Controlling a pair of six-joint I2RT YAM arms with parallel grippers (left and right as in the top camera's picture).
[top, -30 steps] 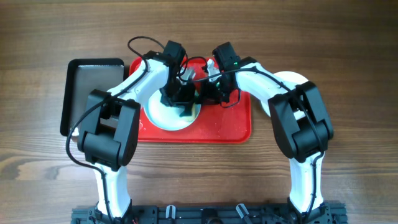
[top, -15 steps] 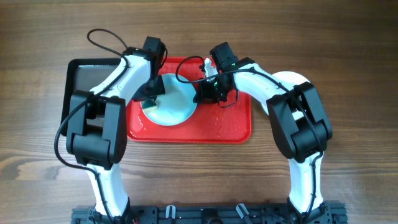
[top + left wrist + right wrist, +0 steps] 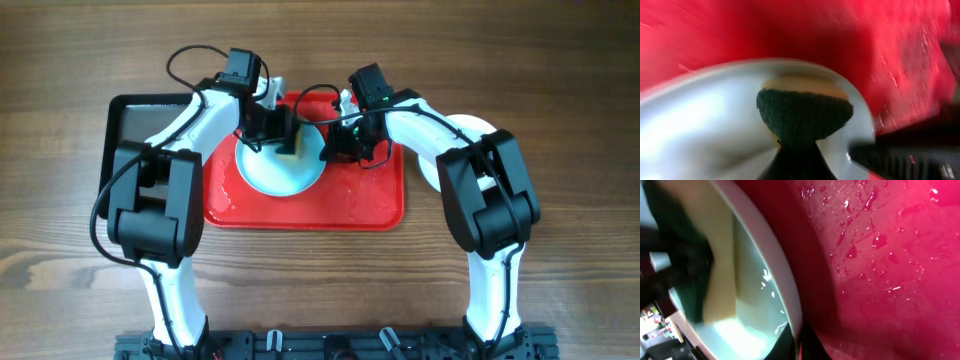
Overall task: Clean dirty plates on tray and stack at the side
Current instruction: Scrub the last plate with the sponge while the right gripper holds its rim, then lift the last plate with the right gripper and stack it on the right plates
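The right gripper moves up, to the right in the overhead view and down over the white plate next. It releases the mint plate's rim there, since the white plate lies aside.
A pale mint plate (image 3: 268, 176) stands tilted on the red tray (image 3: 370, 205). My right gripper (image 3: 336, 148) is shut on the plate's right rim; the right wrist view shows the fingers (image 3: 799, 342) pinching the rim of the plate (image 3: 760, 305) over the wet tray (image 3: 880, 280). My left gripper (image 3: 286, 134) is shut on a green and yellow sponge (image 3: 293, 146) pressed against the plate's upper face. The left wrist view shows the sponge (image 3: 802, 114) on the plate (image 3: 695, 125). Another white plate (image 3: 472, 128) lies right of the tray, partly hidden by the right arm.
A black tray (image 3: 135, 150) lies to the left of the red tray, touching its edge. Water drops cover the red tray's floor. Bare wooden table (image 3: 320, 290) lies in front of the tray.
My left gripper swept the sponge from the plate's lower right to its left rim, then back to its upper right. My right gripper kept its hold on the rim.
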